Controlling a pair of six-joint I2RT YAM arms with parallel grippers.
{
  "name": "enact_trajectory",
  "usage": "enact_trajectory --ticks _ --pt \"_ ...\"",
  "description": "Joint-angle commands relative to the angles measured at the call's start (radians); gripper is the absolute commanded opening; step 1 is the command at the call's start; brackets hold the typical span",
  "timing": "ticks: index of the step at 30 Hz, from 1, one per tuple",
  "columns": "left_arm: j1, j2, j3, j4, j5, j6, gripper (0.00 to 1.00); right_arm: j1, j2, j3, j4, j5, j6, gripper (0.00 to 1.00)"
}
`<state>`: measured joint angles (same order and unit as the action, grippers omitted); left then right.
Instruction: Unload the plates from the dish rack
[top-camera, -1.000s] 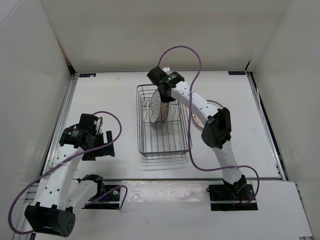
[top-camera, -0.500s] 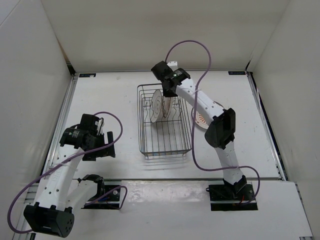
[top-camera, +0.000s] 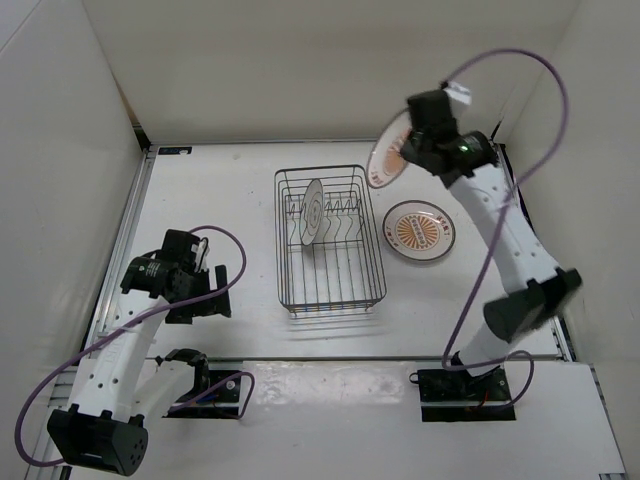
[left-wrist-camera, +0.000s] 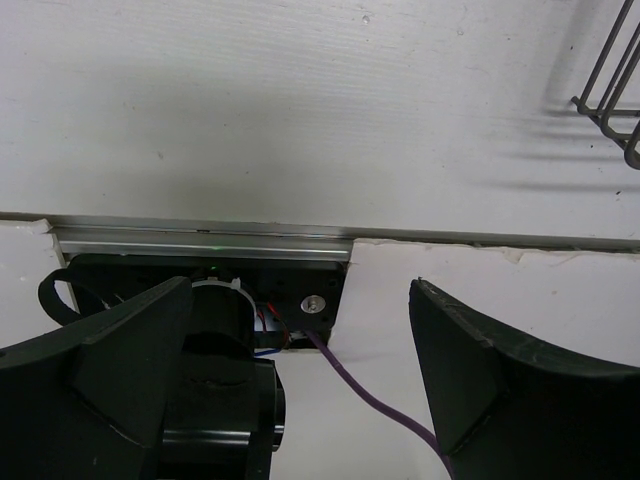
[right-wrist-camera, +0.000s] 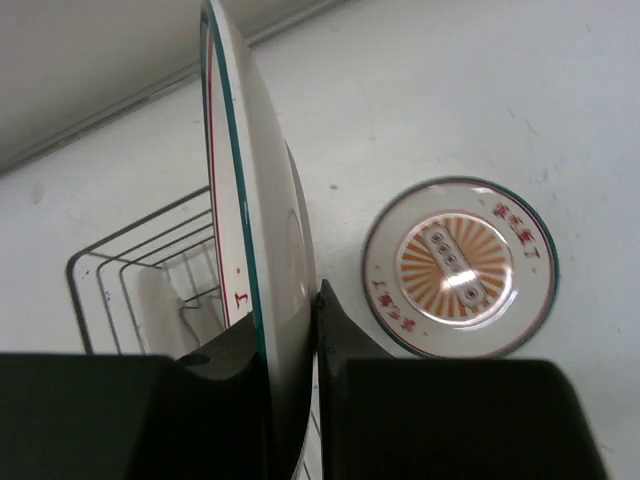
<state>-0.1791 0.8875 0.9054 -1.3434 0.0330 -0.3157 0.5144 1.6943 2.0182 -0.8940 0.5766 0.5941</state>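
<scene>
I will next move my right gripper down and back onto the plate lying flat, tilting the held plate to release its rim, because it hangs on edge.
My right gripper (top-camera: 408, 150) is shut on the rim of a plate (top-camera: 388, 158) and holds it on edge, high above the table to the right of the dish rack (top-camera: 330, 288). In the right wrist view the held plate (right-wrist-camera: 250, 200) stands edge-on between my fingers (right-wrist-camera: 345, 330). One plate (top-camera: 313, 212) stands upright in the rack's far part. Another plate (top-camera: 420, 230) lies flat on the table right of the rack; it also shows in the right wrist view (right-wrist-camera: 458, 266). My left gripper (top-camera: 218, 290) is open and empty, left of the rack.
White walls enclose the table on three sides. A metal rail (left-wrist-camera: 200, 240) and the left arm's base (left-wrist-camera: 215, 290) lie under the left gripper. A purple cable (top-camera: 520, 70) loops above the right arm. The rack's corner (left-wrist-camera: 610, 90) shows in the left wrist view.
My right gripper has lifted a plate out of the rack and carried it up and to the right, behind the plate lying on the table. The left arm has not moved.
</scene>
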Motion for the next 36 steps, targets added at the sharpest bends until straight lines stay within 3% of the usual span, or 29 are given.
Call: enact_trajectory --ticks 1,3,4,5,7,11,18,25,36 --pt "-0.006 -0.019 -0.007 0.006 -0.005 -0.005 1.00 -0.211 -0.162 -0.304 0.138 -0.203 0.255 0.00" --pt "-0.008 -0.021 -0.008 0.006 -0.005 -0.005 1.00 -0.279 -0.256 -0.567 0.337 -0.372 0.277 0.00" --pt "-0.008 -0.021 -0.010 0.004 -0.007 -0.002 1.00 -0.353 -0.258 -0.602 0.431 -0.455 0.285 0.00" --pt "-0.011 -0.019 -0.011 0.004 -0.007 -0.003 1.00 -0.370 -0.254 -0.625 0.454 -0.496 0.256 0.00" --pt "-0.011 -0.021 -0.019 0.004 -0.008 -0.002 1.00 -0.418 -0.197 -0.647 0.472 -0.721 0.169 0.00" --pt "-0.014 -0.021 -0.022 0.010 0.002 0.000 1.00 -0.433 -0.145 -0.713 0.570 -0.845 0.107 0.00" --pt "-0.014 -0.027 -0.049 0.026 0.013 0.003 1.00 -0.444 -0.140 -0.921 0.647 -0.727 0.049 0.00" --pt "-0.011 -0.018 -0.046 0.029 0.012 0.010 1.00 -0.471 -0.171 -1.052 0.730 -0.722 0.067 0.00" --pt "-0.011 -0.004 -0.046 0.020 0.011 0.017 1.00 -0.544 -0.185 -1.079 0.948 -0.797 0.214 0.00"
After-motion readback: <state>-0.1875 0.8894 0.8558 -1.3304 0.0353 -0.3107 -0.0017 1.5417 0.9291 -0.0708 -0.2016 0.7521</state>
